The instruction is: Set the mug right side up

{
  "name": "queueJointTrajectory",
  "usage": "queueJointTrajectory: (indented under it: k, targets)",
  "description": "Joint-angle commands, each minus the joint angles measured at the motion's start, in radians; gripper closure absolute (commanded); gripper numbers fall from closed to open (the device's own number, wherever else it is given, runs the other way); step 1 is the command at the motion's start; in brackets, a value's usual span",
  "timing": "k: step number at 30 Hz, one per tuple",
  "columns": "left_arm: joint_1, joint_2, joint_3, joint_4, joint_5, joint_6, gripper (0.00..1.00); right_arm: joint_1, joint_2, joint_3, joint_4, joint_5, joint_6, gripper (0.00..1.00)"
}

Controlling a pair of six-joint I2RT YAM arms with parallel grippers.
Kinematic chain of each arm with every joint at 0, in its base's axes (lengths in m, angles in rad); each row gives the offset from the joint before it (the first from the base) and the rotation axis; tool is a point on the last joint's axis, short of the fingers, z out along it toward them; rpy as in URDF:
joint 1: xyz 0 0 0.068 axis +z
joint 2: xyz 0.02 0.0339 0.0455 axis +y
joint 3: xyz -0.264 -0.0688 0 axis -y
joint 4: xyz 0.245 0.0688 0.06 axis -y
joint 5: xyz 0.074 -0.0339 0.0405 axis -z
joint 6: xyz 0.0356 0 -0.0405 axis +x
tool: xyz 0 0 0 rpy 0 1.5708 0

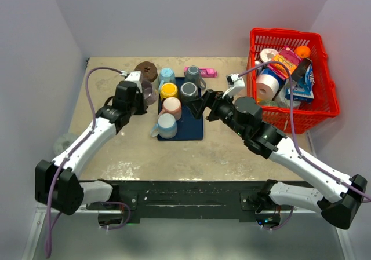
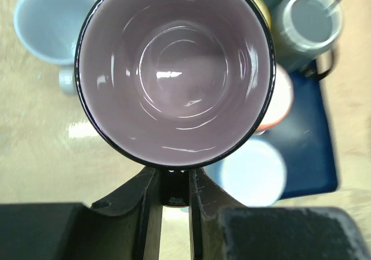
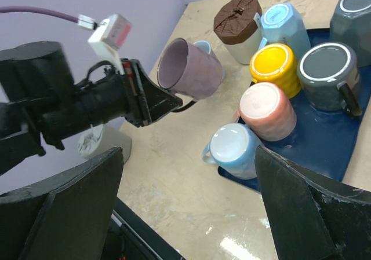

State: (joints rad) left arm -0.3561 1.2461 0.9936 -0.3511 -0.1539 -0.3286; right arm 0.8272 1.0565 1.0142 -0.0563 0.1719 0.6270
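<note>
I need to lower the mauve mug next with my left gripper onto the free gap below, the bare tabletop between the pale blue mug and tray, and let go of the mug's handle.
A mauve mug with a dark rim hangs in the air left of the blue tray. My left gripper is shut on its handle. In the left wrist view its open mouth faces the camera, just above the closed fingers. In the right wrist view the mug is tilted on its side with its mouth towards the left arm, held by the left gripper. My right gripper is open and empty over the tray's right side, its fingers wide apart.
Several upside-down mugs stand on the tray: yellow, pink, light blue, grey. A brown-lidded jar and a pale blue mug stand behind. A full red basket is at the right.
</note>
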Motion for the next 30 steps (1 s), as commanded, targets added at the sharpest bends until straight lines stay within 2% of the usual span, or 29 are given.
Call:
queueJointTrajectory:
  k: [1,10,14,23,30]
  targets:
    - [0.005,0.070,0.117,0.034,-0.079,0.022,1.00,-0.002,-0.021,-0.012,-0.053,0.061,-0.021,0.01]
    - [0.016,0.265,0.204,0.061,-0.064,-0.015,1.00,-0.003,-0.039,-0.025,-0.066,0.060,-0.023,0.01]
    - [0.066,0.329,0.235,0.081,-0.019,-0.035,1.00,-0.003,-0.058,-0.037,-0.073,0.067,-0.020,0.01]
    - [0.086,0.401,0.226,0.141,0.030,0.011,1.00,-0.003,-0.059,-0.037,-0.077,0.075,-0.013,0.01]
    - [0.088,0.446,0.229,0.152,-0.036,0.011,1.00,-0.003,-0.046,-0.028,-0.086,0.071,-0.010,0.01]
